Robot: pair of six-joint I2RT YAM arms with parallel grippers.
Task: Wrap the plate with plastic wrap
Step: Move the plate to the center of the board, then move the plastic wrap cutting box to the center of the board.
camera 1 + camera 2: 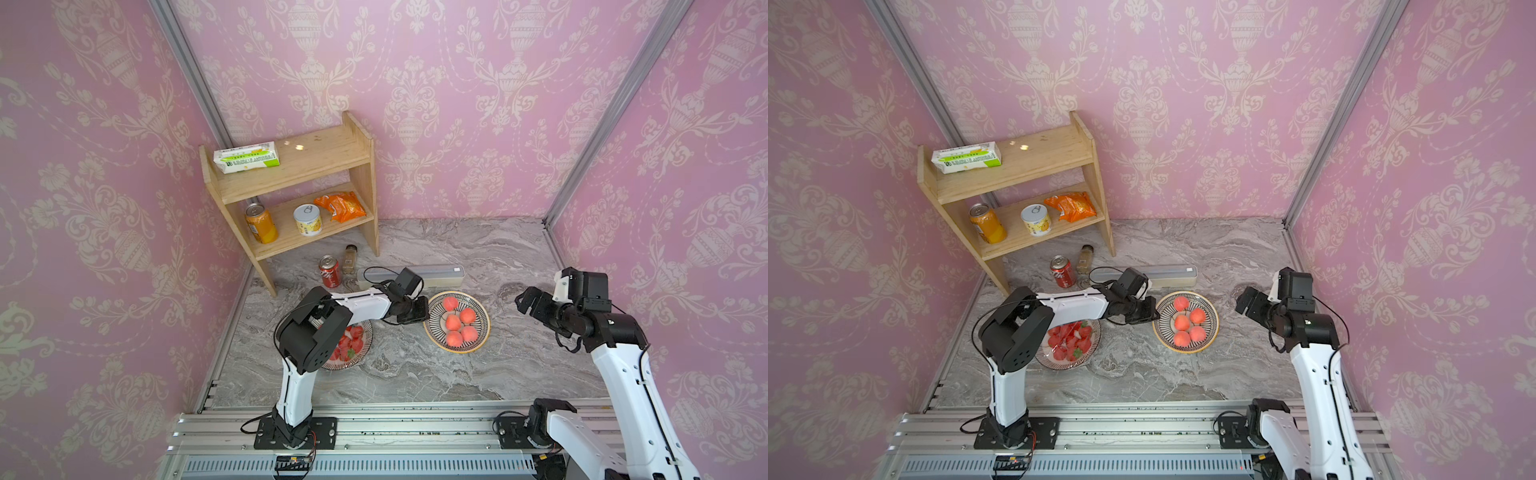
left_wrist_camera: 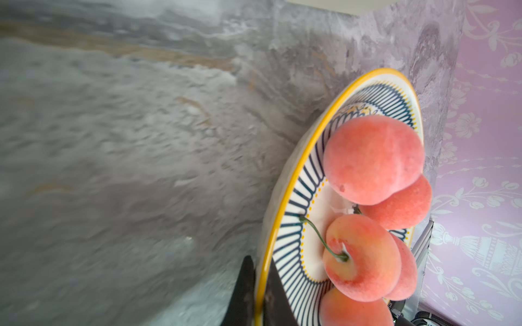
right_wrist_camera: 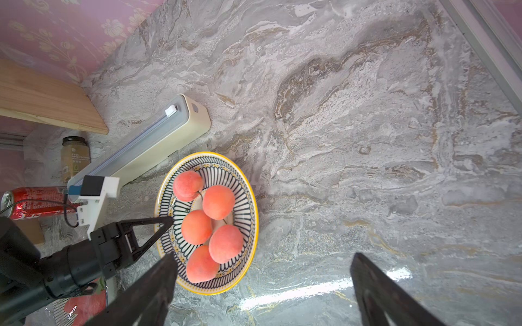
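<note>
The plate (image 1: 484,321) slides back with my left gripper toward the red fruit next, away from the close dispenser, for release on bare tabletop back of the gripper.
The plate (image 1: 484,321) (image 1: 1215,322) has a yellow rim and dark blue stripes and lies mid-table with several peaches (image 1: 454,322) on it. My left gripper (image 1: 426,310) (image 1: 1155,310) (image 2: 261,272) is shut on the plate's left rim (image 2: 300,158), one finger inside and one outside. The plastic wrap's long pale dispenser box (image 1: 441,276) (image 1: 1169,276) (image 3: 147,144) lies just behind the plate; no drawn film shows. My right gripper (image 1: 525,300) (image 1: 1246,300) (image 3: 262,256) hangs open to the right of the plate (image 3: 246,203), holding nothing.
A second dish of red fruit (image 1: 358,350) sits under my left arm. A cola can (image 1: 329,271) and a spice jar (image 1: 350,258) stand left of the dispenser. A wooden shelf (image 1: 299,183) with cans and packets fills the back left corner. Pink walls close three sides.
</note>
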